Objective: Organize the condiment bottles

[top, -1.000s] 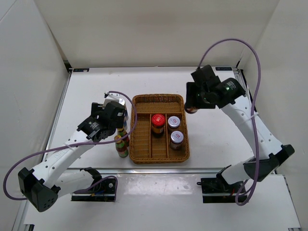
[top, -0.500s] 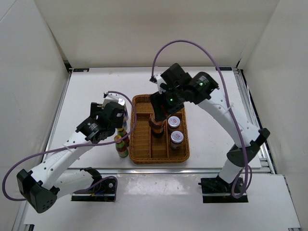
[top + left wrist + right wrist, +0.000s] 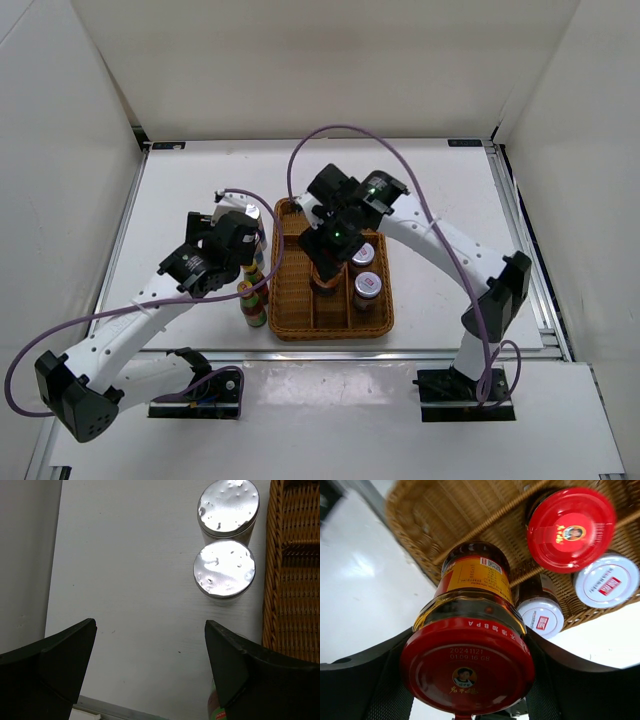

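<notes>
My right gripper should next go down into the near part of the tray's middle section (image 3: 328, 309) and release its jar upright, as that part is empty beside the second red-lidded jar.
My right gripper (image 3: 325, 262) is shut on a red-lidded jar (image 3: 467, 665) and holds it over the middle compartment of the brown wicker tray (image 3: 290, 300). In the right wrist view a second red-lidded jar (image 3: 571, 528) and two grey-lidded jars (image 3: 606, 580) (image 3: 540, 615) stand in the tray (image 3: 435, 515) beyond it. My left gripper (image 3: 150, 680) is open and empty over bare table left of the tray. Two silver-capped bottles (image 3: 228, 506) (image 3: 224, 569) stand ahead of it against the tray's left wall. Two yellow-green-capped bottles (image 3: 250, 290) (image 3: 257, 312) stand beside the tray's near left corner.
The tray's left compartment (image 3: 292, 270) holds nothing. White walls enclose the table on three sides. The table's left edge and wall (image 3: 25, 555) lie close to my left gripper. A green-labelled bottle (image 3: 214, 705) peeks out from behind my left gripper's right finger.
My right arm has swung left from beside the tray's far right corner to over the tray, carrying the red-lidded jar. The left arm has not moved.
</notes>
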Available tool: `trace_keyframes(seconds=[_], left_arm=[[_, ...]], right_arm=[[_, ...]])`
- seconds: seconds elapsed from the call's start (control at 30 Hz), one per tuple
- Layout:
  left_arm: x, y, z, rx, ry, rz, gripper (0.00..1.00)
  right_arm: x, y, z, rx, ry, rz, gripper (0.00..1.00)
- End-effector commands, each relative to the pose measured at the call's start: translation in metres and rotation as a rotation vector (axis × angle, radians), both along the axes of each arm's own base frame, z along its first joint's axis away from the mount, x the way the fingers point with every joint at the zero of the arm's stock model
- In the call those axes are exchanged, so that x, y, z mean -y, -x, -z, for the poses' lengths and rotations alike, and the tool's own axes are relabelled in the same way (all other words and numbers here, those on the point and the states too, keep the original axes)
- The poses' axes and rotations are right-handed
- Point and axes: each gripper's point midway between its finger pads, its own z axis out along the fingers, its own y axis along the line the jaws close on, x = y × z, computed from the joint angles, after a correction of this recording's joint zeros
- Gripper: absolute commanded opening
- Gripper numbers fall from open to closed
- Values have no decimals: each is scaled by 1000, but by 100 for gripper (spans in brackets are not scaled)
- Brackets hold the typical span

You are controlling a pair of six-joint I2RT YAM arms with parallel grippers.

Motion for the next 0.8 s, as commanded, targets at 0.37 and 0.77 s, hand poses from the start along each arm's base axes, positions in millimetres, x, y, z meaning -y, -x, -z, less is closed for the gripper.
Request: trace_keyframes(seconds=[0.37, 0.77], left_arm=[[5, -15, -44, 102, 26, -14, 100], [7, -18, -60, 124, 39, -11, 100]], right_arm=[[-12, -17, 66, 137, 41, -53, 0], [-16, -16, 93, 169, 44, -116, 67]])
